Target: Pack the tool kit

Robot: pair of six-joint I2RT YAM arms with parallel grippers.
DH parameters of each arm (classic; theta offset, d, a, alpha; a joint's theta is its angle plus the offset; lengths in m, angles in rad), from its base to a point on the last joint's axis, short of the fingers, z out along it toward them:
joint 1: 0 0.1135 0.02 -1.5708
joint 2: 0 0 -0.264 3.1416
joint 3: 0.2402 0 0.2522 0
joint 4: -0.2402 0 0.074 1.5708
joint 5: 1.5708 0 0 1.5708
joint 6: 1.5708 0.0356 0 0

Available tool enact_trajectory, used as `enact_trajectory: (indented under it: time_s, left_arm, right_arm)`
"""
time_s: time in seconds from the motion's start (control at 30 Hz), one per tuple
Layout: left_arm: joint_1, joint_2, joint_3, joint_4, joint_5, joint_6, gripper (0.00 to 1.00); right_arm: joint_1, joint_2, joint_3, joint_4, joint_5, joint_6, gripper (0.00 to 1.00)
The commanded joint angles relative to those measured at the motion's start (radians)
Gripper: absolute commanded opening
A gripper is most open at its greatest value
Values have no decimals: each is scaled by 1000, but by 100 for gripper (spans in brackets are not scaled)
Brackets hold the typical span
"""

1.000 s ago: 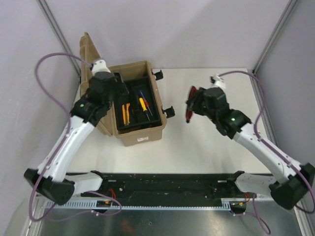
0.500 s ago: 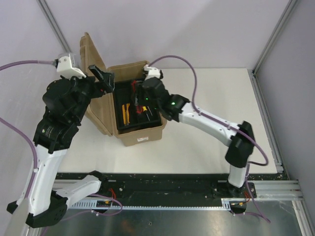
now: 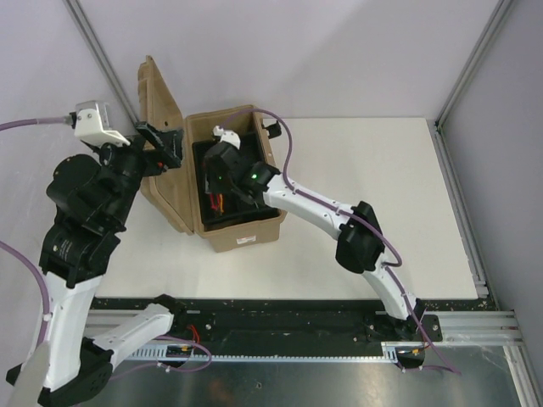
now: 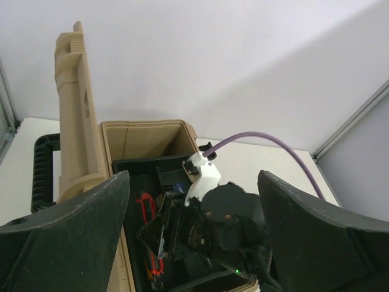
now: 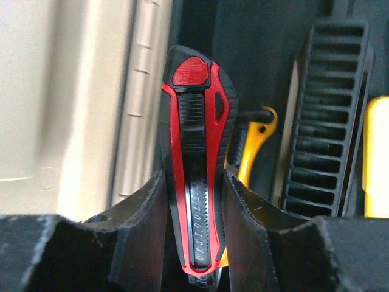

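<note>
The utility knife will next go down along the toolbox's tan side with my right gripper, beside the yellow-handled tool point(image 5: 255, 143). My right gripper will then let go of the utility knife.
The tan toolbox point(image 3: 242, 231) stands open at the table's back left, its lid point(image 3: 163, 182) upright on the left side. My right gripper point(image 3: 219, 188) reaches down into the black inner tray point(image 5: 267, 55), shut on a red-black utility knife point(image 5: 193, 152) held lengthwise between its fingers, close to the tan left wall point(image 5: 73, 91). A yellow-handled tool point(image 5: 255, 143) lies in the tray just beyond it. My left gripper point(image 3: 161, 142) hovers above the lid, open and empty. The left wrist view looks down on the box point(image 4: 146, 137) and the right wrist point(image 4: 228, 222).
The white table point(image 3: 382, 195) stretches to the right of the box. A black latch point(image 3: 273, 128) sticks out at the box's right side and the black carry handle point(image 4: 44, 165) hangs behind the lid. Grey walls close in at left and back.
My right arm swung from the table's right side into the box, carrying the red-black knife. My left arm pulled up and left out of the box, its jaws widening.
</note>
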Motion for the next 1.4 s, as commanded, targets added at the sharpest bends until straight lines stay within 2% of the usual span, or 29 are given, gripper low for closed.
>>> enact_trajectory:
  time_s: [0.0, 0.13, 0.33, 0.53, 0.7, 0.9, 1.0, 1.23, 1.37]
  left_arm:
    - [1, -15, 31, 11, -36, 45, 90]
    - [1, -14, 20, 10, -47, 42, 91]
    - [1, -7, 25, 9, -72, 30, 92]
    - [1, 1, 29, 6, -109, 28, 92]
    - [10, 36, 49, -25, -101, 3, 93]
    - [66, 78, 80, -53, -132, -23, 94]
    - [157, 107, 97, -61, -111, -40, 95]
    - [397, 198, 100, -67, 144, -151, 95]
    - [579, 245, 95, -61, 280, -254, 94]
  right_arm:
    - [1, 19, 58, -98, -1, 82, 0]
    - [3, 10, 29, -108, 14, 93, 3]
    - [5, -12, 0, -52, 0, 43, 39]
    - [11, -67, 0, -5, 30, 3, 55]
    - [10, -110, 1, 6, 71, -31, 59]
    - [10, -216, -61, 36, 133, -80, 58]
    - [3, -308, -138, 65, 173, -103, 56]
    - [-59, -537, -431, 129, 198, -97, 55]
    - [-107, -651, -584, 141, 186, -65, 55]
